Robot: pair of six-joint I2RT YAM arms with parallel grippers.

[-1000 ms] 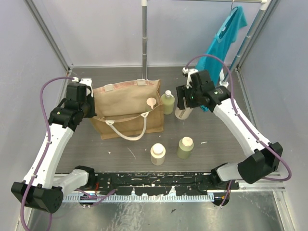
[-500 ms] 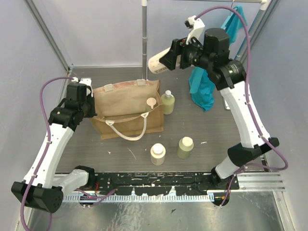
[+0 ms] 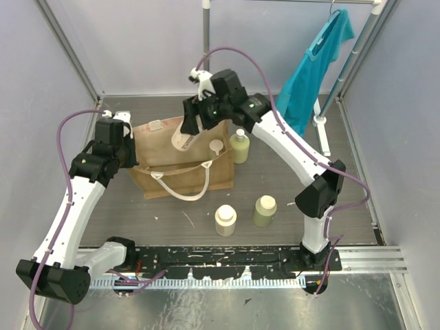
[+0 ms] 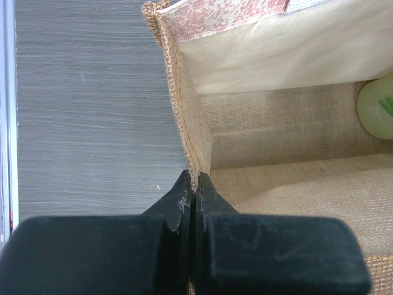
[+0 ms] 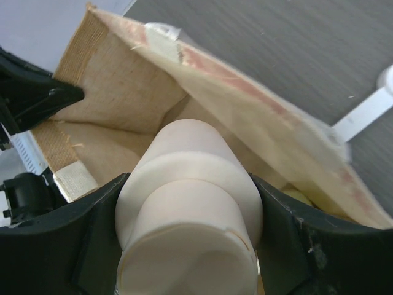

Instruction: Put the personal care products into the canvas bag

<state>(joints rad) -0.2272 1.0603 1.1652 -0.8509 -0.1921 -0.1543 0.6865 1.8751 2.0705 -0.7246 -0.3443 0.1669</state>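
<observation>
My right gripper moves down through the bag's open top next and releases the cream bottle there, as empty bag bottom beside the cream pump top lies below it.
The tan canvas bag (image 3: 180, 170) stands open left of centre, white rope handle hanging at its front. My left gripper (image 3: 129, 155) is shut on the bag's left rim (image 4: 184, 123), its fingertips (image 4: 195, 182) pinching the burlap edge. My right gripper (image 3: 195, 118) is shut on a cream bottle (image 3: 183, 136), held tilted over the bag's mouth (image 5: 123, 98); the bottle (image 5: 190, 196) fills the space between its fingers (image 5: 279, 227). A pale green bottle (image 4: 376, 106) lies inside the bag. A cream pump top (image 3: 216, 146) shows at the bag's right end.
A pale green bottle (image 3: 239, 146) stands against the bag's right side. A cream bottle (image 3: 225, 220) and a pale green one (image 3: 265, 210) stand nearer the front. A teal shirt (image 3: 313, 69) hangs back right; a rack pole (image 3: 206, 55) rises behind the bag.
My right arm lifted the cream bottle from the table beside the shirt, swung left and brought it down over the bag's mouth. The left gripper kept its hold on the rim.
</observation>
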